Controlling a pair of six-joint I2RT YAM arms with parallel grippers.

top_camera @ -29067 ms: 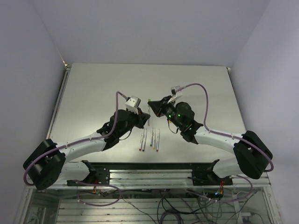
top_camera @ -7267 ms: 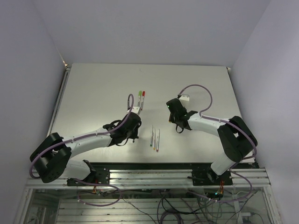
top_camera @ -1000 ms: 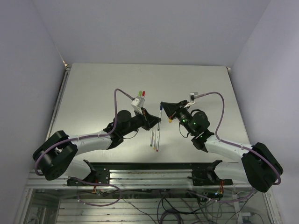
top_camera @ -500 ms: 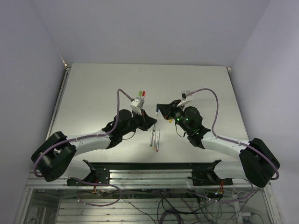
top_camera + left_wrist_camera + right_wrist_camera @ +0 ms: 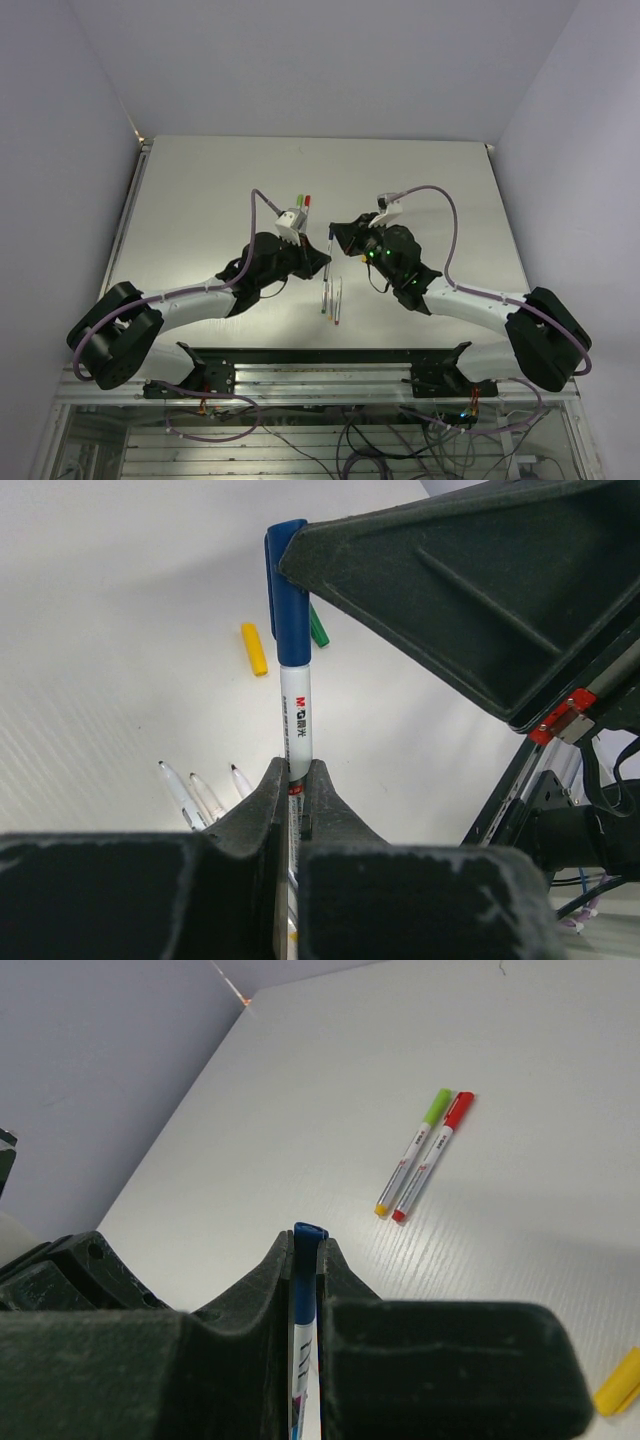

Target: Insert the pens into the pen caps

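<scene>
My left gripper tilts the blue-capped pen outward and down next, flat there, to release it. Capped pens lie on the bare table (image 5: 291,199) beside the green-capped pen.
A white pen (image 5: 297,715) is held slanted above the table with a blue pen cap (image 5: 289,590) on its top end. My left gripper (image 5: 293,777) is shut on the pen's barrel. My right gripper (image 5: 305,1247) is shut on the blue cap (image 5: 304,1260), and the pen's printed barrel shows just below it. In the top view the two grippers meet mid-table, the left gripper (image 5: 321,260) low and the right gripper (image 5: 339,234) above it. Three uncapped pens (image 5: 205,795) lie on the table below. A loose yellow cap (image 5: 254,648) lies beyond, and a green piece (image 5: 318,630) is half hidden.
Two capped pens, one with a green cap (image 5: 415,1152) and one with a red cap (image 5: 436,1150), lie side by side farther back on the table (image 5: 200,200). The yellow cap (image 5: 620,1385) shows at the right wrist view's lower right edge. Both arms' cables arch above the grippers.
Both grippers have drifted slightly left and come down, and the right wrist has turned so its cable arches further left. Both grips are unchanged.
</scene>
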